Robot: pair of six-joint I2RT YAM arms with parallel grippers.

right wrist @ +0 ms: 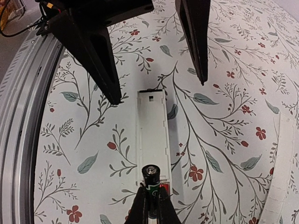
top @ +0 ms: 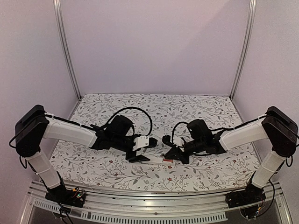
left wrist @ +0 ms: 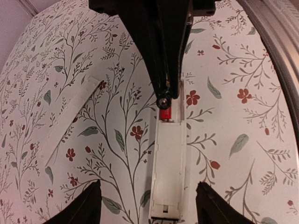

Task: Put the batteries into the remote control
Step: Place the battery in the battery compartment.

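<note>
I will lower the black battery with my right gripper toward the front bar, into the remote control compartment's empty slot [top: 168, 162] beside the red-orange battery, and let it go.
The white remote control [left wrist: 167, 163] lies flat on the flowered cloth with its back compartment open; it also shows in the right wrist view [right wrist: 153, 128]. My right gripper [right wrist: 152, 190] is shut on a black battery with a green band [right wrist: 151, 175] and holds it over the compartment's near end. A red-orange battery end [left wrist: 165, 113] shows at that same end of the remote, under the held one. My left gripper [left wrist: 148, 193] is open, its fingers [left wrist: 91, 205] astride the remote's other end without touching it. In the top view the left gripper [top: 139, 157] and right gripper [top: 172, 154] face each other.
The thin white detached cover strip [left wrist: 70, 123] lies slanted on the cloth beside the remote; it also shows at the right edge of the right wrist view [right wrist: 280, 172]. The table's metal front rail [right wrist: 18, 116] runs close by. Walls enclose the table [top: 154, 105].
</note>
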